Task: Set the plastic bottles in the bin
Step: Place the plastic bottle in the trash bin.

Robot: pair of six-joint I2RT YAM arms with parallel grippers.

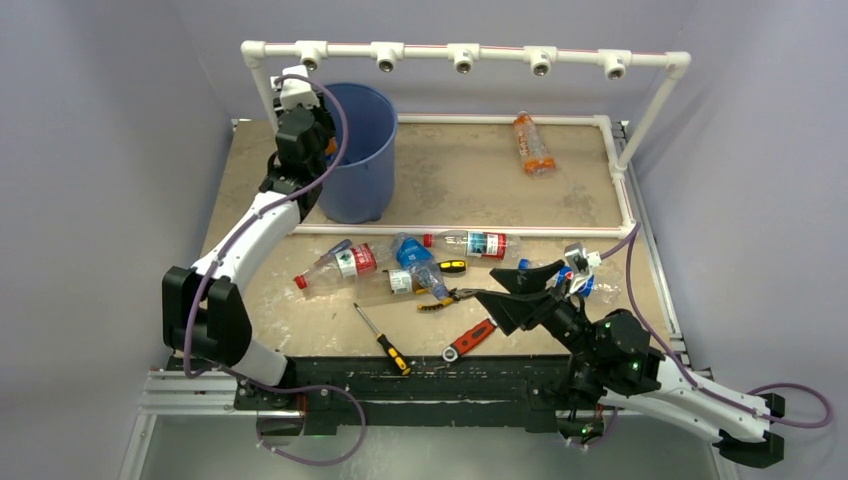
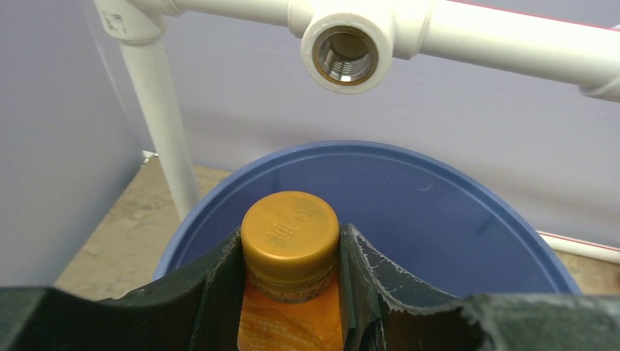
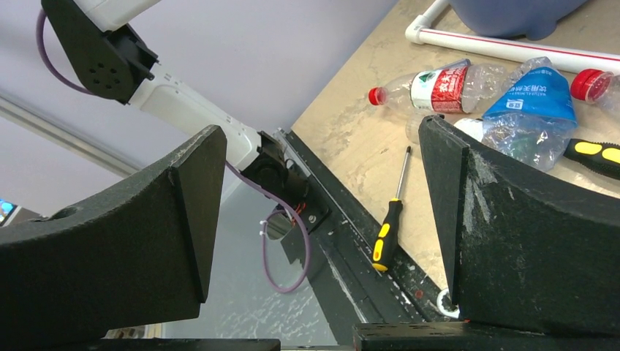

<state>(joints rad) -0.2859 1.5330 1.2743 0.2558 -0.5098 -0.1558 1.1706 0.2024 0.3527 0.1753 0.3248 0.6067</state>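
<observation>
I will move my left gripper to the right in the top view next and lower it into the blue bin (image 1: 363,122), because the orange bottle hangs by the bin's rim.
My left gripper (image 1: 322,140) (image 2: 291,245) is shut on an orange bottle (image 2: 291,234) with a gold cap, gripped at its neck over the near rim of the blue bin (image 1: 368,150) (image 2: 439,212). My right gripper (image 1: 520,292) (image 3: 322,190) is open and empty, raised at the right front. Several clear bottles lie mid-table: one with a red label (image 1: 338,264) (image 3: 437,88), a crushed one with a blue label (image 1: 412,252) (image 3: 532,110), and one with a red cap (image 1: 472,243). Another orange bottle (image 1: 534,144) lies at the back right.
A white pipe frame (image 1: 460,55) (image 2: 343,51) stands over the back of the table, above the bin. Tools lie near the front: a screwdriver (image 1: 382,340) (image 3: 387,227), a red-handled wrench (image 1: 470,340) and pliers (image 1: 447,298).
</observation>
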